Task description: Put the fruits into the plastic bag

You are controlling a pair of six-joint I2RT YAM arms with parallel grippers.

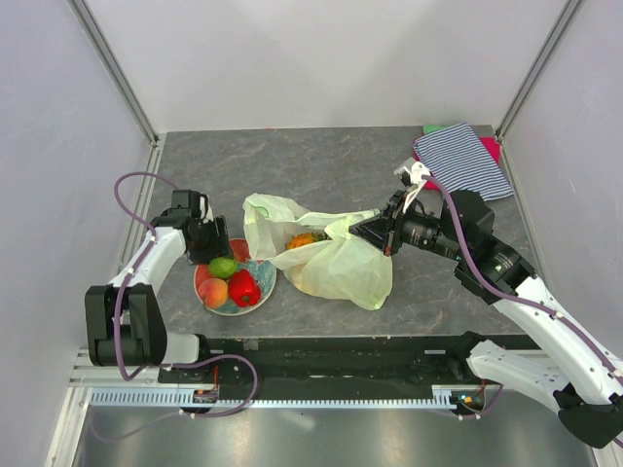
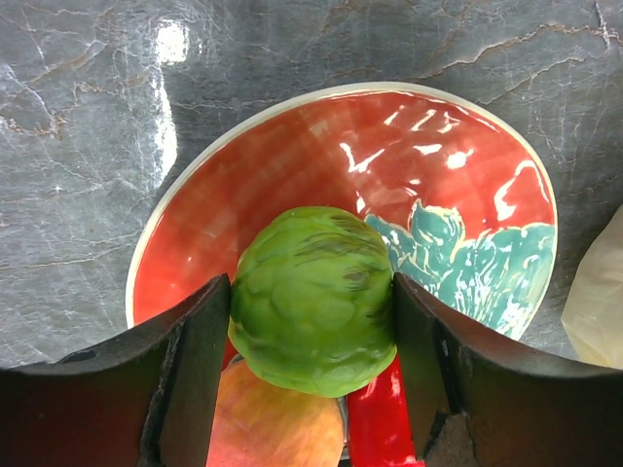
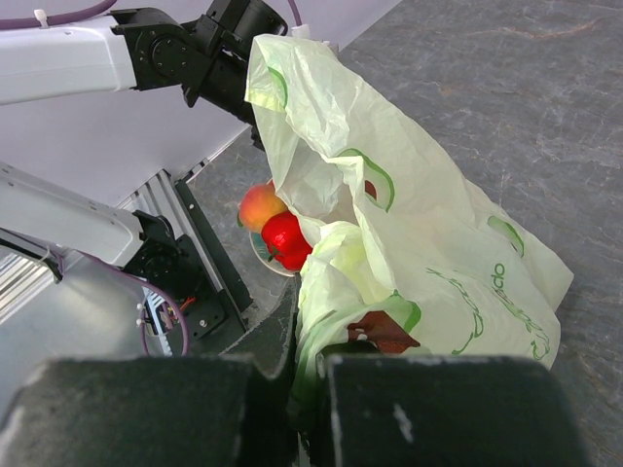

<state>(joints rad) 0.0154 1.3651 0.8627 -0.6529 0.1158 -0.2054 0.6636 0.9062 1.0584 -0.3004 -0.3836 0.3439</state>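
The bag's mouth (image 1: 290,234) is open to the right of my left gripper in the top view. I will lift the green fruit (image 1: 223,268), move it across, lower it inside and let go.
A red plate (image 1: 256,288) holds a green fruit (image 1: 223,268), a peach (image 1: 213,292) and a red pepper-like piece (image 1: 243,288). My left gripper (image 2: 311,326) is shut on the green fruit (image 2: 313,297), over the plate (image 2: 292,156), with the peach (image 2: 277,423) and the red piece (image 2: 380,423) below it. The pale green plastic bag (image 1: 336,258) lies to the right of the plate, with an orange fruit (image 1: 303,239) inside its open mouth. My right gripper (image 1: 380,232) is shut on the bag's edge (image 3: 336,336) and holds it up.
A striped blue-white cloth (image 1: 461,161) lies at the back right over red and green pieces. White walls enclose the grey table (image 1: 321,165). The left arm (image 3: 146,49) shows beyond the bag in the right wrist view.
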